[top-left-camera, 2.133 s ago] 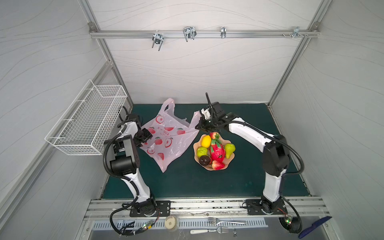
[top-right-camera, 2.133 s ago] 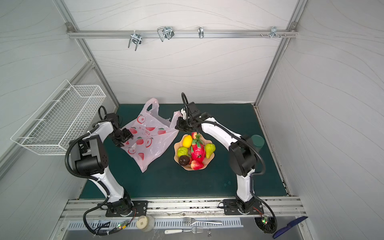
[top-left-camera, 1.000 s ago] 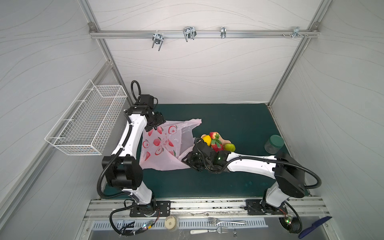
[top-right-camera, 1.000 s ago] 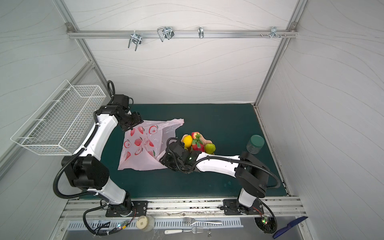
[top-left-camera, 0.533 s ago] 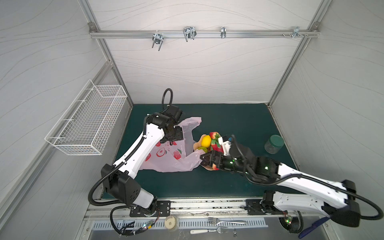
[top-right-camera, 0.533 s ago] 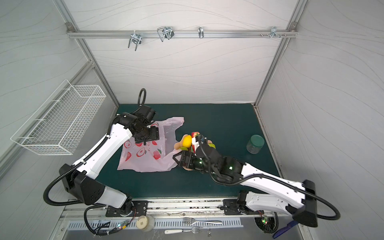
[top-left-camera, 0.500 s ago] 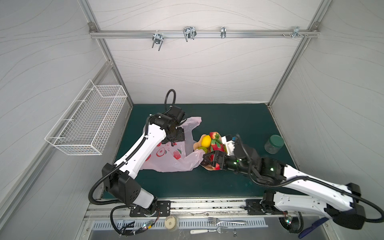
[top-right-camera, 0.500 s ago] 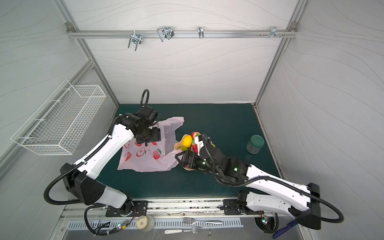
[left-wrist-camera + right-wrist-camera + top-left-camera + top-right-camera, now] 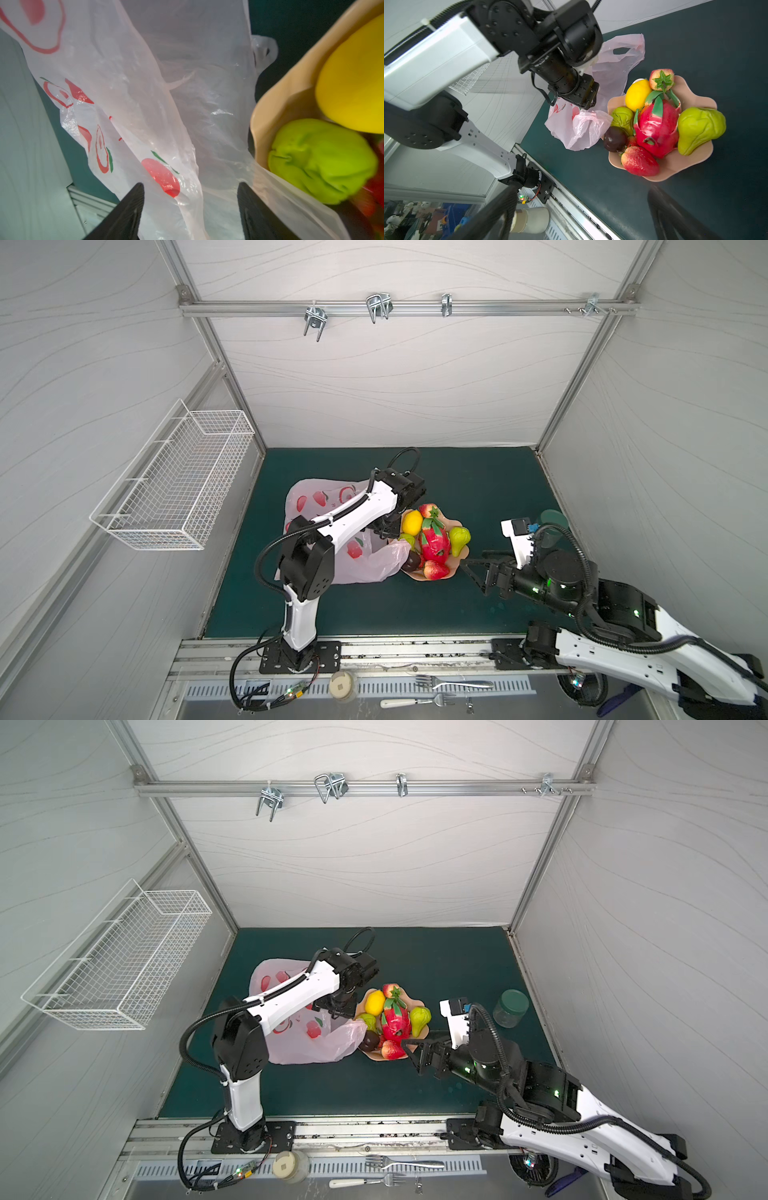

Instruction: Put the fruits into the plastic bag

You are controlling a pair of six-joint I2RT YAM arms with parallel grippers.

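My left gripper lowers next and closes on the bag's bunched rim, since that rim still lies below the gap between its open fingers.
The fruits lie heaped in a peach bowl (image 9: 462, 556): lemon (image 9: 411, 522), dragon fruit (image 9: 434, 541), green pear (image 9: 459, 537), green apple (image 9: 623, 119), dark purple fruit (image 9: 614, 139) and strawberries (image 9: 639, 161). The pink plastic bag (image 9: 324, 502) lies crumpled left of the bowl, its edge draped on the rim by the apple (image 9: 320, 160). My left gripper (image 9: 190, 185) hangs over that edge, jaws apart, with bag film (image 9: 187, 83) below the gap between the fingers. At the bowl's right front my right gripper (image 9: 473, 572) stands wide open and empty, pointing at the bowl (image 9: 695, 164).
A clear jar with a green lid (image 9: 511, 1006) stands right of the bowl, behind my right wrist. A white wire basket (image 9: 174, 485) hangs on the left wall. Forks (image 9: 449, 682) and a small white tub (image 9: 341, 684) lie on the front rail.
My right gripper has drawn back from the bag side of the bowl to its right front and opened wide. My left gripper has moved right along the bag to the bowl's rim.
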